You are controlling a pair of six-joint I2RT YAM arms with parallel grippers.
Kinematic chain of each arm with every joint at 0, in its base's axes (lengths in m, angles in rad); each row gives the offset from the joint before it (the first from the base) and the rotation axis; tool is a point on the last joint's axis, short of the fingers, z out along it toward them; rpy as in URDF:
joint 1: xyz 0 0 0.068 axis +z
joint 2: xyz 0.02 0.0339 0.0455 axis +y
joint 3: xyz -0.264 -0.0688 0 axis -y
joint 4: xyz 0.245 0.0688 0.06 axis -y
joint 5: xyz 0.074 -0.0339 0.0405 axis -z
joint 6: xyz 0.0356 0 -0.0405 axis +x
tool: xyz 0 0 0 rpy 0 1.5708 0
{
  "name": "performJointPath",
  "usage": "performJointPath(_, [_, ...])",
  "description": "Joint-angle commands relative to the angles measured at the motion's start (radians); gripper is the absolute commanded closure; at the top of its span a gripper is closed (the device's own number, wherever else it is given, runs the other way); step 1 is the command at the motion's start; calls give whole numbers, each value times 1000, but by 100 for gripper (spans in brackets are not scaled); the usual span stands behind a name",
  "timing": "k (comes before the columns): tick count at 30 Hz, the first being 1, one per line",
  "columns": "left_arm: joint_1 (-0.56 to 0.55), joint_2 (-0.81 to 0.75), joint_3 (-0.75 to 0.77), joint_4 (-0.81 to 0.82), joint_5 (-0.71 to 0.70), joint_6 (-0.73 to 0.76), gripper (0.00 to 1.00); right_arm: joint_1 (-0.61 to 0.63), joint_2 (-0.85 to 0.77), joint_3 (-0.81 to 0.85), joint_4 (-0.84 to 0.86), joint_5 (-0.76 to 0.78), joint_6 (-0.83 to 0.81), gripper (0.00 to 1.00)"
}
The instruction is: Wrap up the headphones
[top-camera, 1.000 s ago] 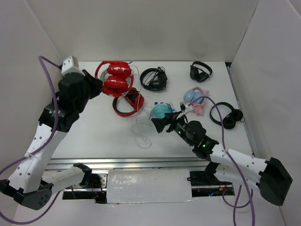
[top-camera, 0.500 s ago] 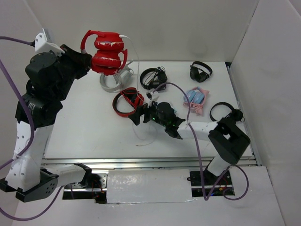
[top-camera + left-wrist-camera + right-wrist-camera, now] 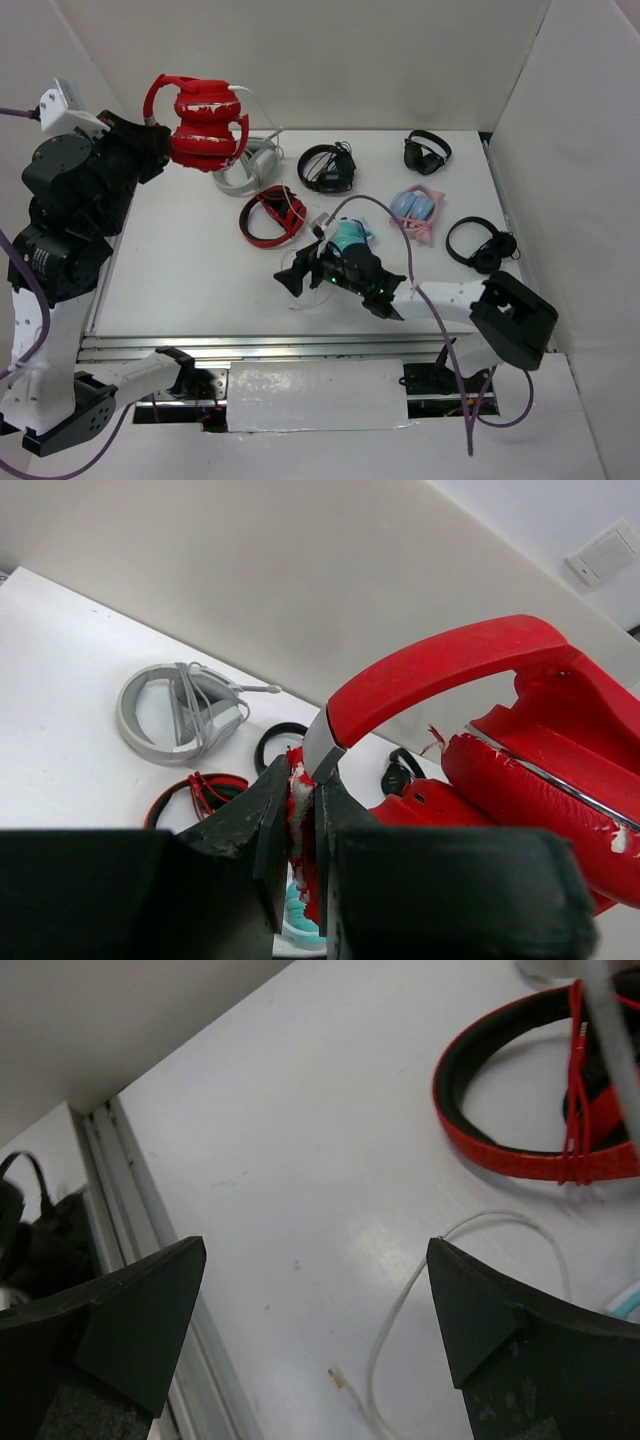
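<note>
The white cable's hanging strand (image 3: 612, 1045) runs outside the spread fingers of my right gripper. My right gripper should next move outward and to the right in its wrist view, onto that strand.
The glossy red headphones (image 3: 205, 125) hang folded in the air at the far left, above the table. My left gripper (image 3: 163, 140) is shut on their headband (image 3: 440, 670), with both jaws pressed on its worn end (image 3: 300, 790). The thin white cable (image 3: 381, 1336) trails down from the headphones to the table, where its plug end (image 3: 338, 1376) lies loose. My right gripper (image 3: 295, 280) is open and empty, low over the table near the front edge. In the right wrist view (image 3: 315, 1250) the cable's end lies between its spread fingers.
Grey headphones (image 3: 245, 175) lie below the lifted pair. Red-and-black hoop headphones (image 3: 272, 215) lie beside them, just beyond my right gripper. Black pairs (image 3: 327, 167) (image 3: 427, 152) (image 3: 483, 245), a teal pair (image 3: 348, 237) and a blue-pink pair (image 3: 415, 210) lie right. The table's front rail (image 3: 110, 1160) is close.
My left arm lifted the red headphones up and to the left, uncovering the grey pair. My right gripper moved left and toward the near edge, over the cable's end.
</note>
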Motion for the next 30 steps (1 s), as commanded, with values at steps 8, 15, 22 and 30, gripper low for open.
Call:
performJointPath(8, [10,-19,-46,89,-79,-79,100,98,-332,-159,-79,72,-129,0])
performJointPath(15, [19,8,-51,61,-127,-112,100,73,-418,-119,-180,-71,-196,0])
performJointPath(22, [24,8,-58,52,-112,-117,100,-32,-303,-68,-111,153,-154,0])
performJointPath(30, [27,-35,-95,67,-95,-134,100,-131,101,149,-87,158,-57,3])
